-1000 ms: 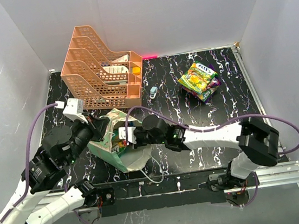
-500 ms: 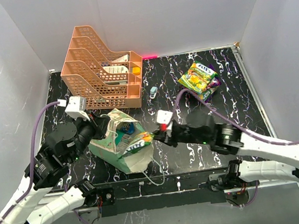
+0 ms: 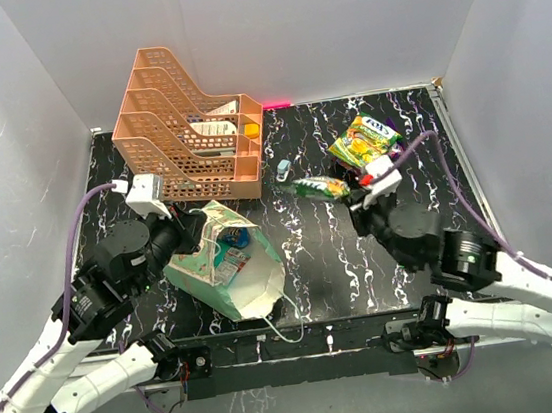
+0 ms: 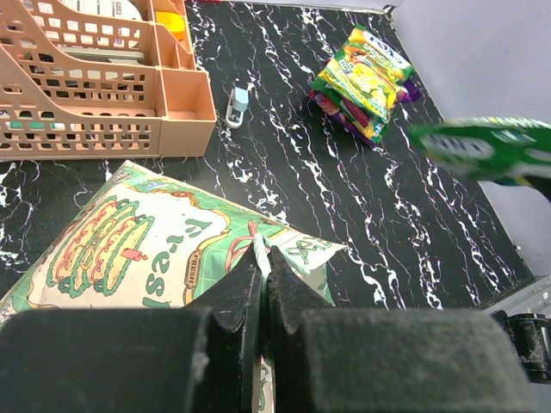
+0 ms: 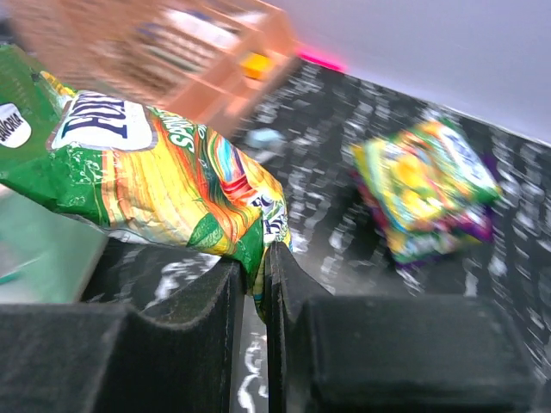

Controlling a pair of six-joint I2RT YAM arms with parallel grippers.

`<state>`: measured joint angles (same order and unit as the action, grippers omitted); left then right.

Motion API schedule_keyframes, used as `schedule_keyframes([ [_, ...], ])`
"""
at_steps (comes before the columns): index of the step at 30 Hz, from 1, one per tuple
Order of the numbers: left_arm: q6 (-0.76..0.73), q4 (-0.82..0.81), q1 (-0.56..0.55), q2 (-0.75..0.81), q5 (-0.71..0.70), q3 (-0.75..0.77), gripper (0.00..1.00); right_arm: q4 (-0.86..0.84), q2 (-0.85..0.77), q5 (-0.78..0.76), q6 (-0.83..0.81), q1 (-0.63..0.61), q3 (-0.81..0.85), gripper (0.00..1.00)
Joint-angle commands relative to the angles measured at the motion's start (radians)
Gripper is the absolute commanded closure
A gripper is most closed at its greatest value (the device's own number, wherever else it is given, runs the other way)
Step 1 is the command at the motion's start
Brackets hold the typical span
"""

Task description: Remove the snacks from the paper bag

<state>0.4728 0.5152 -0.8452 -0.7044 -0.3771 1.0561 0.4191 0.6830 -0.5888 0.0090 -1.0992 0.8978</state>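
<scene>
My right gripper moves to the right in the top view next, lowers and releases the packet on the bare tabletop beside the pile's near side.
The mint-green paper bag point(image 3: 250, 285) lies on its side at the near left, mouth open to the right. My left gripper point(image 3: 192, 239) is shut on its string handle at the rim point(image 4: 262, 255), holding the mouth up. A teal packet point(image 3: 233, 242) shows inside the bag. My right gripper point(image 3: 357, 189) is shut on the end of a green and yellow snack packet point(image 3: 318, 187), held in the air above the table's middle; it also shows in the right wrist view point(image 5: 129, 176). A pile of snack packets point(image 3: 369, 147) lies at the far right, also in the left wrist view point(image 4: 362, 77).
An orange lattice tray rack point(image 3: 186, 127) stands at the far left, just behind the bag. A small pale blue-white object point(image 3: 283, 169) lies on the black marbled table beside the rack's right end. Grey walls close in the left, far and right sides.
My right gripper has pulled the green packet out of the bag's mouth and carried it right and away, towards the pile. My left gripper still holds the bag's handle.
</scene>
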Motion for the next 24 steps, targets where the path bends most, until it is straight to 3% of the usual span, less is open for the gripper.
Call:
schedule_keyframes([
  [1, 0.003, -0.022, 0.003, -0.008, -0.003, 0.010, 1.00, -0.041, 0.159, -0.522, 0.123, 0.004, -0.006, 0.93],
  [4, 0.003, -0.016, 0.003, -0.009, -0.003, 0.017, 1.00, -0.034, 0.300, -0.565, 0.103, 0.087, -0.011, 0.93],
  [8, -0.003, -0.007, 0.003, 0.002, -0.007, 0.024, 1.00, -0.008, 0.375, -0.423, 0.166, 0.339, 0.007, 0.93],
  [12, -0.007, 0.005, 0.003, 0.010, -0.015, 0.033, 1.00, -0.014, 0.341, -0.398, 0.182, 0.509, 0.007, 0.93],
  [19, -0.017, 0.002, 0.002, 0.013, -0.017, 0.030, 1.00, -0.075, 0.214, -0.413, 0.130, 0.668, -0.057, 0.93],
  [24, -0.014, -0.014, 0.003, 0.016, -0.002, 0.016, 1.00, -0.099, 0.300, -0.392, 0.156, 0.825, -0.088, 0.93],
])
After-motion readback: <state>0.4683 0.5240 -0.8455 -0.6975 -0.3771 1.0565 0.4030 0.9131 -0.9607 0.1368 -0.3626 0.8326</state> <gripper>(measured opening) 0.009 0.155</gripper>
